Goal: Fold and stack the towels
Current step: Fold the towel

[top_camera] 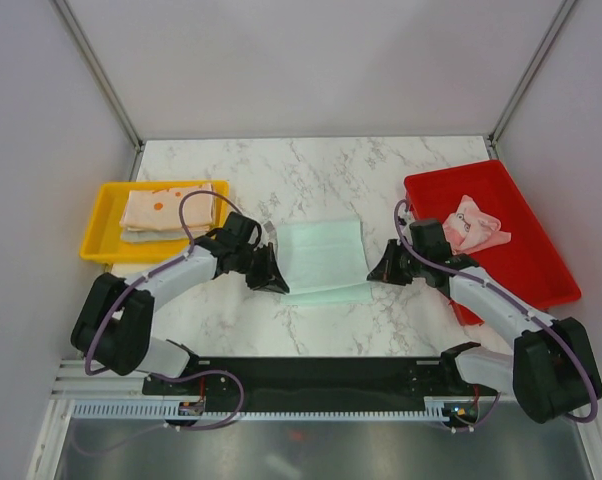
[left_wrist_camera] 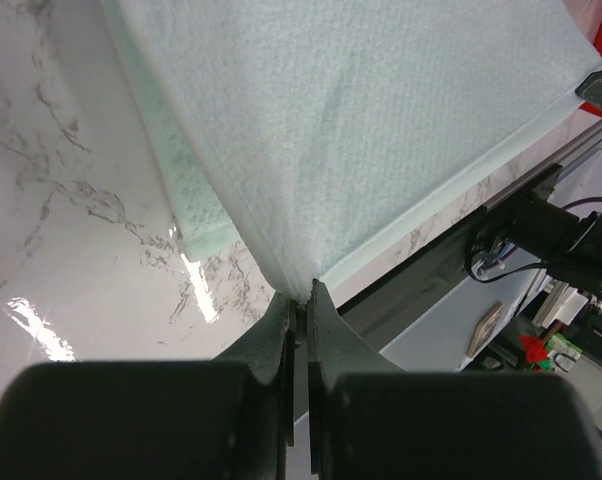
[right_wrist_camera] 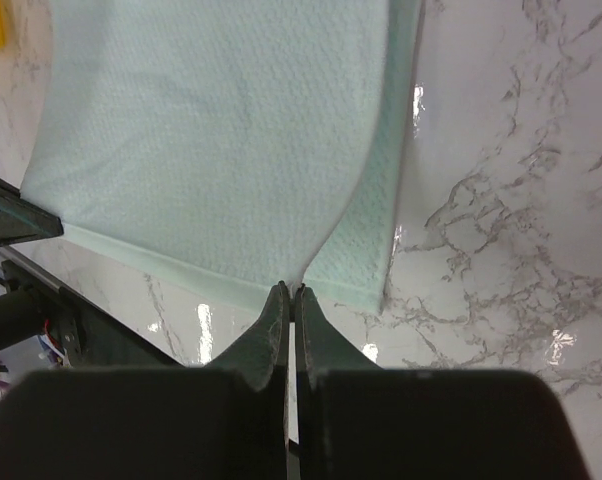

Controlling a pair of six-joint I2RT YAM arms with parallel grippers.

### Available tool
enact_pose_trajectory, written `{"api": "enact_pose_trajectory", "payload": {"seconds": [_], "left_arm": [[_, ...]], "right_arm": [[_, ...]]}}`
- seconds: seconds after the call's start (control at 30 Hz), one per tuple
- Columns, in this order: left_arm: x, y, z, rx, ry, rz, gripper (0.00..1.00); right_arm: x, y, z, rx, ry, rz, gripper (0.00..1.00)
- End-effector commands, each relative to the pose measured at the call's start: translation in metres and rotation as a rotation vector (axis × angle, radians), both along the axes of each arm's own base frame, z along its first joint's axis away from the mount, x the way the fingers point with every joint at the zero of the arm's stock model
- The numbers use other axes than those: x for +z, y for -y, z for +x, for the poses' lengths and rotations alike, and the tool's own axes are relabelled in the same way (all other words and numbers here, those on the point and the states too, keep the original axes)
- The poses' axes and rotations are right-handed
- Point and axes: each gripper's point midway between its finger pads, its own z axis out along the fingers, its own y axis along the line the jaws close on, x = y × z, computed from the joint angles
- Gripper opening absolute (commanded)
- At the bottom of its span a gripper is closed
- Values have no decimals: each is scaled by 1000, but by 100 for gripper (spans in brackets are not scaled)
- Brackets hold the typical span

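The left gripper will next pull the corner it holds back and down over the lower layer's near corner and let go, since that near corner shows uncovered below and back of the gripper.
A mint green towel lies on the marble table between my two arms. My left gripper is shut on its near left corner, the cloth rising out of the tips. My right gripper is shut on the near right corner, where the top layer lifts off a lower layer into the tips. Folded towels, orange-printed on top, lie in the yellow tray. A pink patterned towel sits crumpled in the red tray.
The yellow tray stands at the left edge of the table and the red tray at the right edge. Grey walls and metal posts enclose the back and sides. The arms' black base rail runs along the near edge.
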Motion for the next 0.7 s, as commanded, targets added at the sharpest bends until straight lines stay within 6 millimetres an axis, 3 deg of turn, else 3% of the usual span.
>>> {"api": "enact_pose_trajectory", "payload": {"seconds": [0.0,0.4,0.67], "left_arm": [[-8,5,-3,1,-11,0,2],[-46,-8,-10,17,-66,101,3],[-48,-2,-20,4,-84,82,15]], "right_arm": [[-2,-2,6,-9,50,-5,0],[-35,4,-13,11,26,-76,0],[-51,7,-18,14,12,-88,0]]}}
